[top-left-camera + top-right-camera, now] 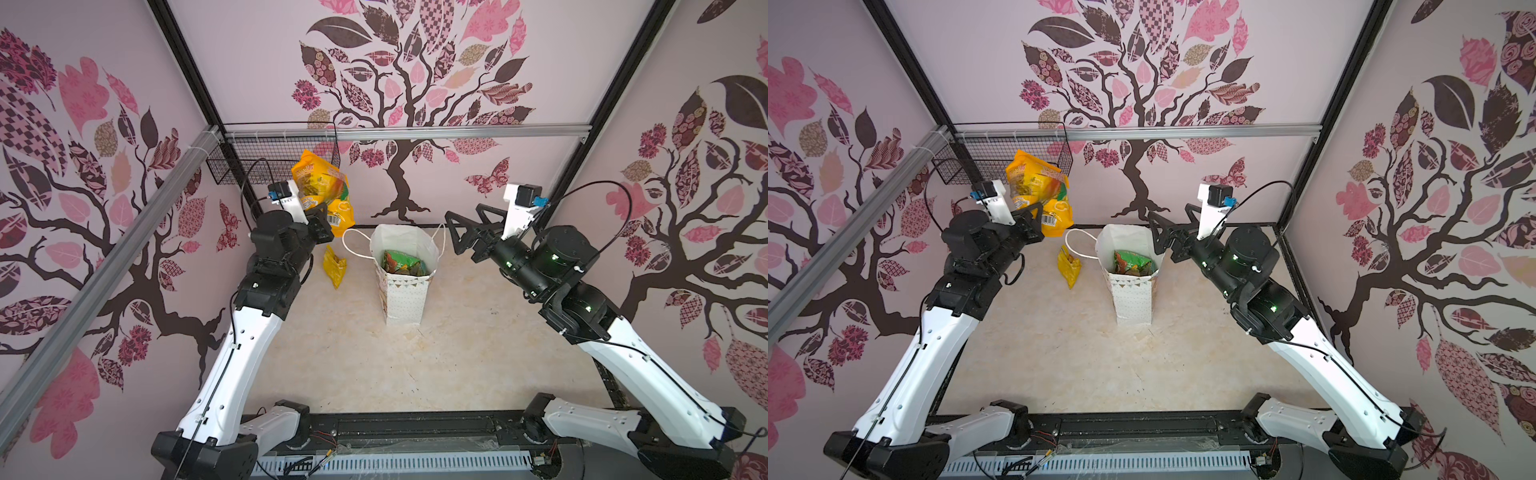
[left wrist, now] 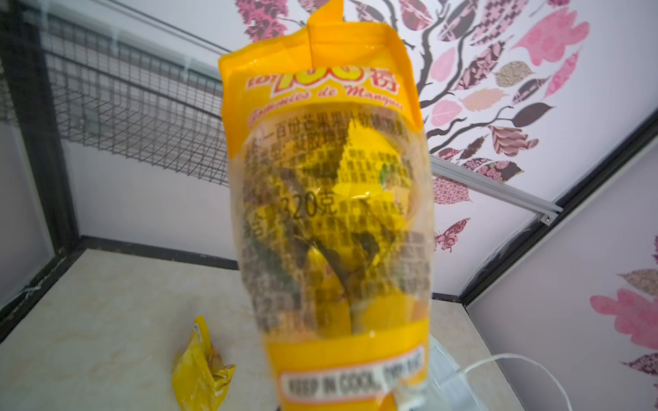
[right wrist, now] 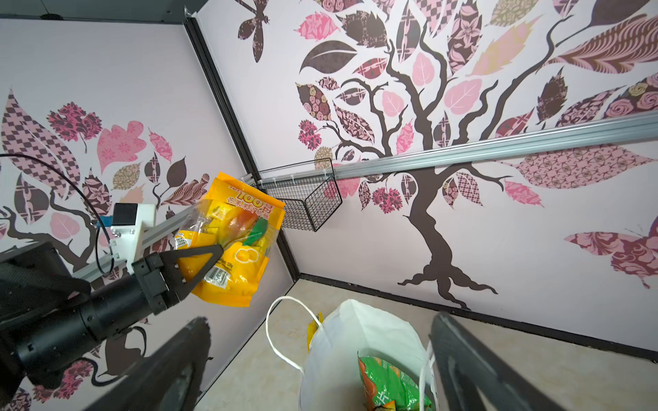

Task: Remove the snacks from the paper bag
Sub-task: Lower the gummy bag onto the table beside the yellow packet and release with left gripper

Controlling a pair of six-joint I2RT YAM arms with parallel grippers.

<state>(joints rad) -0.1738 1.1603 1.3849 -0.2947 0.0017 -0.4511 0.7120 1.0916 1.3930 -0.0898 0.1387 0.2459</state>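
Note:
I will lower and let go of the large snack packet in my left gripper next, beside the small yellow packet and away from the bag (image 1: 402,300), as the tabletop below is clear.
The white paper bag (image 1: 402,300) (image 1: 1133,300) stands upright mid-table with its mouth open. A green snack packet (image 1: 401,262) (image 3: 388,384) lies inside it. My left gripper (image 1: 320,222) (image 3: 213,253) is shut on the lower end of a large orange-yellow snack packet (image 1: 318,183) (image 2: 331,213), held up in the air left of the bag. A small yellow packet (image 1: 334,268) (image 2: 201,370) lies on the table beneath it. My right gripper (image 1: 453,232) (image 3: 320,322) is open and empty, above the bag's right rim.
A black wire basket (image 1: 266,162) (image 3: 302,203) hangs on the back rail at the left, just behind the raised packet. The bag's white cord handle (image 1: 353,245) loops out to the left. Walls close in the back and both sides.

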